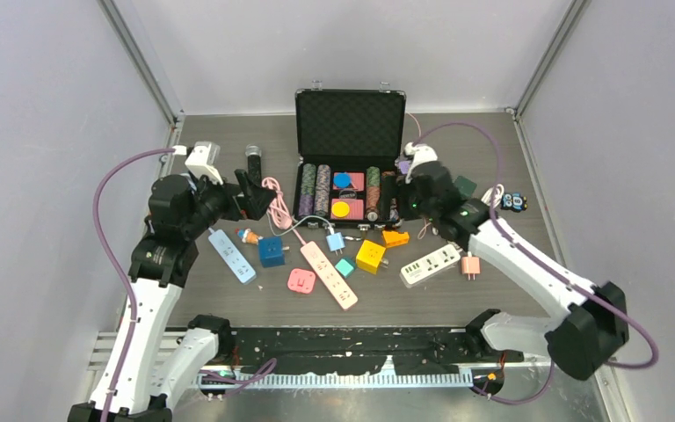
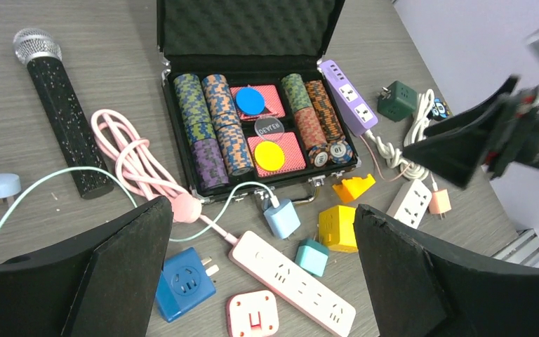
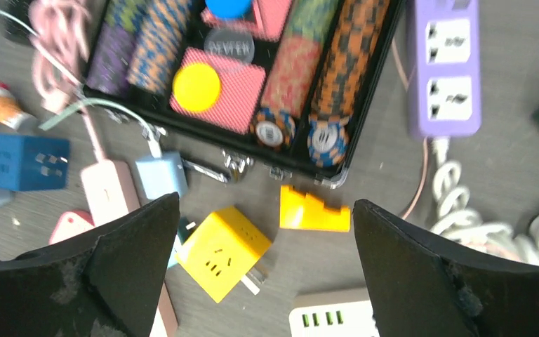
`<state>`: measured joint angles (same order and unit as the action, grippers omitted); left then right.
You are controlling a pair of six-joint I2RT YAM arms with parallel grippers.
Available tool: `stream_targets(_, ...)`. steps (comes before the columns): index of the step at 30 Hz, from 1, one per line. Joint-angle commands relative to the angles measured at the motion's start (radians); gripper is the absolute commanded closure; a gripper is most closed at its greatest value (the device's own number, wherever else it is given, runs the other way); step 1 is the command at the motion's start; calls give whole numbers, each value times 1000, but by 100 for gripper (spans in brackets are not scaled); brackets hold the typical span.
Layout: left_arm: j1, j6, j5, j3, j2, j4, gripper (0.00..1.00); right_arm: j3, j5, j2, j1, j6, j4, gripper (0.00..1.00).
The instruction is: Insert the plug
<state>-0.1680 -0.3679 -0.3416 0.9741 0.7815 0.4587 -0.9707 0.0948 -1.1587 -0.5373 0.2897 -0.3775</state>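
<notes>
My right gripper should next go down and move back toward my base, with its fingers on both sides of the yellow cube adapter (image 1: 371, 256) (image 3: 223, 251). The adapter is lower down and on the side toward my base.
A pink-and-white power strip (image 1: 330, 273) (image 2: 295, 281) lies on the table in front of the case. Around it lie loose plugs: a light blue charger (image 1: 336, 241) (image 2: 282, 217) on a mint cable, a blue cube adapter (image 1: 272, 251) (image 2: 186, 281), a yellow cube adapter (image 1: 371, 256) (image 3: 223, 251) and a teal cube (image 1: 344, 267) (image 2: 312, 257). My left gripper (image 1: 259, 198) (image 2: 261, 207) hangs open above them, holding nothing. My right gripper (image 1: 402, 189) (image 3: 265, 203) is open too, above the yellow cube and an orange stepped piece (image 3: 312, 213).
An open black case (image 1: 349, 123) of poker chips stands at the back. A white strip with green ports (image 1: 431, 265), a peach plug (image 1: 470, 265), a blue-and-white strip (image 1: 231, 255), a pink square socket (image 1: 301, 280), a purple strip (image 3: 444, 70), a microphone (image 2: 60, 105) and a coiled pink cable (image 2: 130, 158) lie about.
</notes>
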Motion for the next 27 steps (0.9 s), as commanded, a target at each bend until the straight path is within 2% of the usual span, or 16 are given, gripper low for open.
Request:
stream_targets(1, 5, -32, 10, -5, 1, -66, 0, -32, 258, -111, -107, 181, -113, 3)
stream_targets(6, 5, -29, 32, -17, -1, -61, 0, -41, 298, -198, -213, 253, -137, 0)
stream_targets(13, 5, -36, 78, -48, -15, -56, 0, -37, 262, -289, -273, 394, -112, 1)
stream_targets(19, 5, -36, 101, -58, -23, -45, 0, -99, 342, -402, -317, 614, -248, 3)
stream_targets(27, 5, -32, 146, -77, -39, -16, 0, -166, 408, -489, -383, 785, -374, 6)
